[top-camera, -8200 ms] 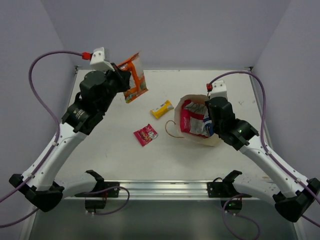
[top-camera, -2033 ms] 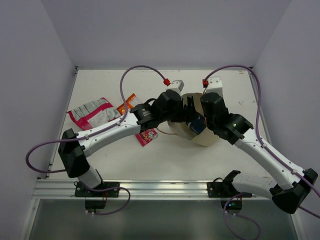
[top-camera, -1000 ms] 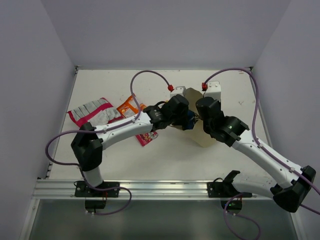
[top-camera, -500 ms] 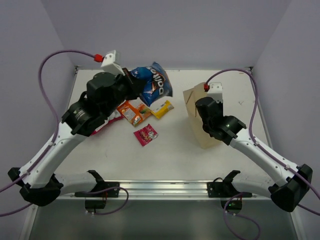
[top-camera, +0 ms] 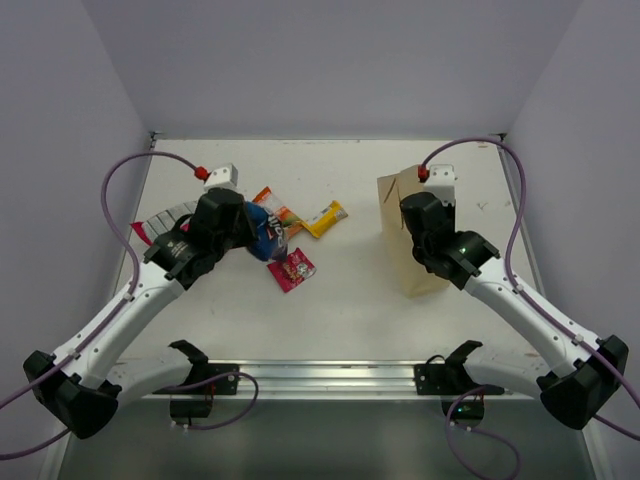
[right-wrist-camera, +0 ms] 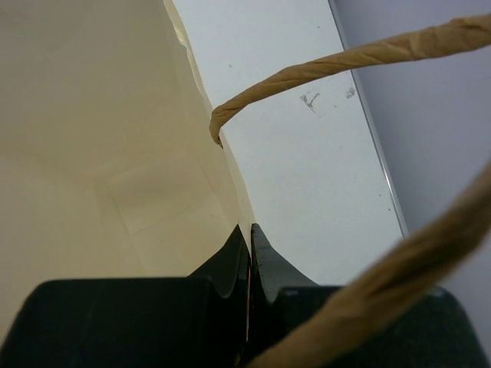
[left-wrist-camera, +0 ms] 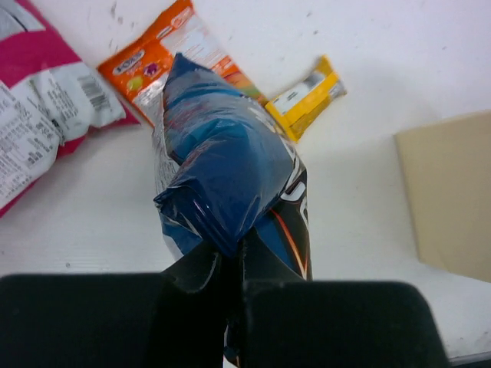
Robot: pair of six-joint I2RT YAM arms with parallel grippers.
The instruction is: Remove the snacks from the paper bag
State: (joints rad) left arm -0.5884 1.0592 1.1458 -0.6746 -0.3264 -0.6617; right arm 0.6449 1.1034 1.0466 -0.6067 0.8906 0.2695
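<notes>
The blue Doritos bag (left-wrist-camera: 230, 172) should go down onto the table in front of the pink-and-silver bag (top-camera: 160, 219), so my left gripper should move back and down with it.
My left gripper (top-camera: 252, 236) is shut on the top edge of the blue Doritos bag (left-wrist-camera: 230, 172), which hangs low over the table's left part (top-camera: 268, 240). Around it lie the orange packet (top-camera: 276, 208), the small yellow bar (top-camera: 325, 218), the red-pink square packet (top-camera: 291, 270) and the pink-and-silver bag (top-camera: 160, 219), partly hidden by my left arm. On the right the tan paper bag (top-camera: 397, 250) is held up by my right gripper (right-wrist-camera: 249, 234), shut on its wall by a twisted handle (right-wrist-camera: 345, 60). What shows of its inside (right-wrist-camera: 100, 115) is bare.
The white table (top-camera: 340, 310) has a raised rim, with purple walls at the back and on both sides. In the left wrist view the paper bag (left-wrist-camera: 453, 192) shows as a flat tan side at the right edge. Cables loop above both arms.
My left arm drew the Doritos bag out of the paper bag, swung it up and left, then lowered it over the other packets. My right gripper kept hold of the paper bag.
</notes>
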